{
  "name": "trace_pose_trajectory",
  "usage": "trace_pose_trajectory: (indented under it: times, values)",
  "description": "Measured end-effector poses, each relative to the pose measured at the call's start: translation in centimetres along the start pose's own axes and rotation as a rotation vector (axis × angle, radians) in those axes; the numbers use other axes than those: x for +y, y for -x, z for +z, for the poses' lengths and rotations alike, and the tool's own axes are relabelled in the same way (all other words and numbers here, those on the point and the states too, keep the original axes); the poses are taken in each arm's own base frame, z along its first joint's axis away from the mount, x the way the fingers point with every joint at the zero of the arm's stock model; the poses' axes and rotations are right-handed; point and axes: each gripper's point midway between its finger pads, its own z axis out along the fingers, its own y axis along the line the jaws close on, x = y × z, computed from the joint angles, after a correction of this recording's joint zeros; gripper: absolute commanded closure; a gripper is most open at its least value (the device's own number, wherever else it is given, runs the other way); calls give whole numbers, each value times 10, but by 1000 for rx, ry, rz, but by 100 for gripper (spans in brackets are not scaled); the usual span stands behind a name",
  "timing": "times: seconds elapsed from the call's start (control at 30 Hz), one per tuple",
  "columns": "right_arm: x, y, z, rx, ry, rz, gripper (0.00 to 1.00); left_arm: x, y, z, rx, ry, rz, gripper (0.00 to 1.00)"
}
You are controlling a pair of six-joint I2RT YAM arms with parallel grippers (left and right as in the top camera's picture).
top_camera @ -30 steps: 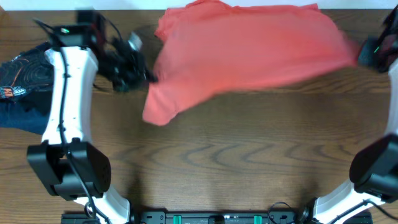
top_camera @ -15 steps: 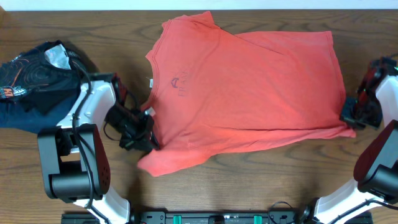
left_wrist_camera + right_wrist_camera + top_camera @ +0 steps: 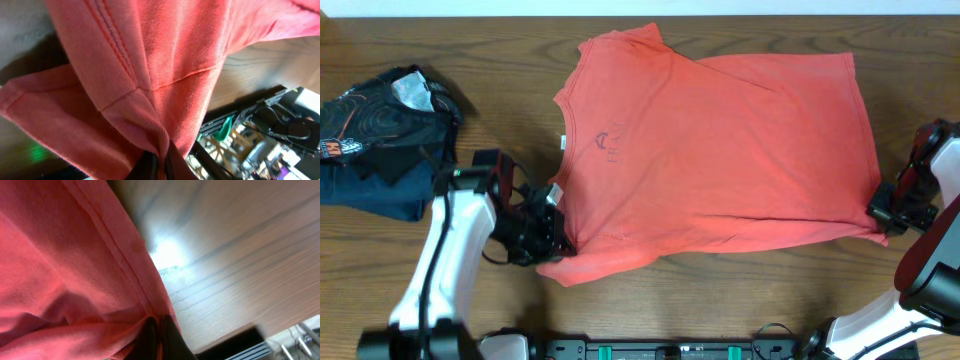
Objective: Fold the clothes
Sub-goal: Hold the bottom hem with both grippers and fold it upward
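Note:
The right gripper moves outward along the stitched hem next and releases the shirt's corner over the hem's middle part [image 3: 864, 143], because flat shirt lies there to fold onto.
The clothes, a coral-red T-shirt [image 3: 720, 150], lie spread across the wooden table with the neck toward the left and a small white tag at the collar. My left gripper [image 3: 558, 238] is shut on the shirt's near-left sleeve area; in the left wrist view its dark fingers [image 3: 160, 167] pinch a fold of red fabric [image 3: 150, 65]. My right gripper [image 3: 880, 212] is shut on the near-right hem corner; the right wrist view has its fingers [image 3: 157, 340] clamped on the stitched hem [image 3: 75, 270].
A heap of dark blue and black garments [image 3: 375, 135] lies at the table's left edge, beside my left arm. Bare wood [image 3: 720, 290] runs along the near side below the shirt. The arm bases stand at the near corners.
Both grippers have pulled the shirt toward the near side and laid it down flat; a second ago it hung blurred at the far edge. My left arm has swung nearer.

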Motion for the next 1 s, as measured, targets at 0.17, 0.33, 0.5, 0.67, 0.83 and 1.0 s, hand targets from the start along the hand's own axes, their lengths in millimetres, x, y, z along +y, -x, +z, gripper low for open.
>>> trace_pose_trajectory:
  times: [0.17,0.33,0.5,0.67,0.83,1.0]
  values:
    - [2,-15,17,50,12,12,99,-1,-17,-2,-59,-1,-25,94]
    - [6,-6,15,1,38,30,99,-7,-4,-11,-185,-12,-10,94]
    - [12,20,-1,-147,91,54,99,-15,34,-22,-344,-31,47,94]
    - [23,58,-14,-310,157,73,99,-21,75,-31,-471,-58,75,94]
    - [39,85,-28,-425,254,59,99,-18,107,-27,-514,-78,51,94]
    - [52,101,-40,-498,330,43,99,-11,137,-17,-534,-95,14,94]
